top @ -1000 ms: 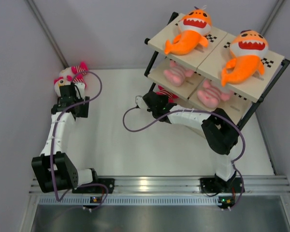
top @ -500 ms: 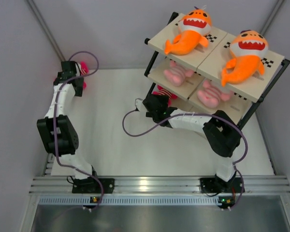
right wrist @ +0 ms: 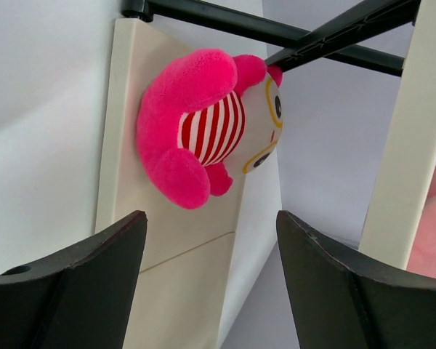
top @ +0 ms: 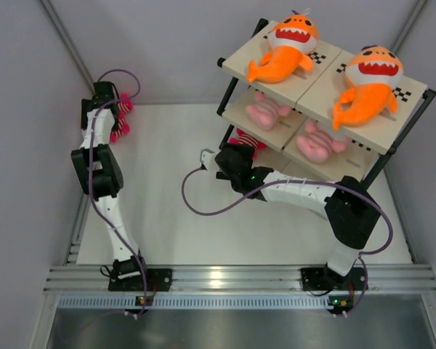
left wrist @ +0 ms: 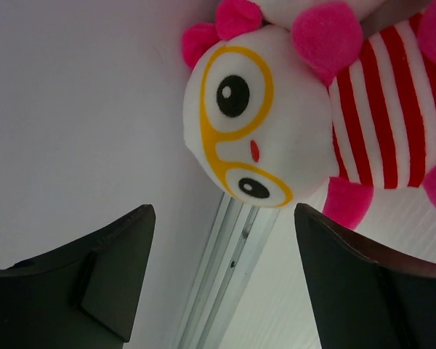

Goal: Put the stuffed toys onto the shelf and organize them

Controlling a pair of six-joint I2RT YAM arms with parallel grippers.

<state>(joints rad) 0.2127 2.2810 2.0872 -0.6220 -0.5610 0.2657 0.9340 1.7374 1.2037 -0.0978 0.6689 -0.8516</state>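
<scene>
I will lower my left gripper toward the wall beside it and close on the doll's white face by the nose (left wrist: 254,150), below my open fingers.
Two striped dolls (left wrist: 276,131), white-faced with yellow glasses, lie by the far left wall (top: 120,118). My left gripper (left wrist: 225,280) hovers just short of one of them, open, with nothing between the fingers. A third striped doll (right wrist: 203,134) lies on the lowest board of the shelf (top: 321,78), and my right gripper (right wrist: 211,283) stands open a little in front of it. Two orange sharks (top: 283,47) (top: 367,83) lie on the top boards. Two pale pink dolls (top: 265,110) (top: 316,142) lie on the middle tier.
The left wall and its aluminium floor rail (left wrist: 229,247) run close beside my left fingers. Black shelf tubes (right wrist: 327,43) cross above the right gripper. A metal rail (top: 240,280) spans the near edge by the arm bases.
The right gripper has opened, leaving the striped doll on the lowest board. The left arm has stretched out to the far left corner, over the other striped dolls.
</scene>
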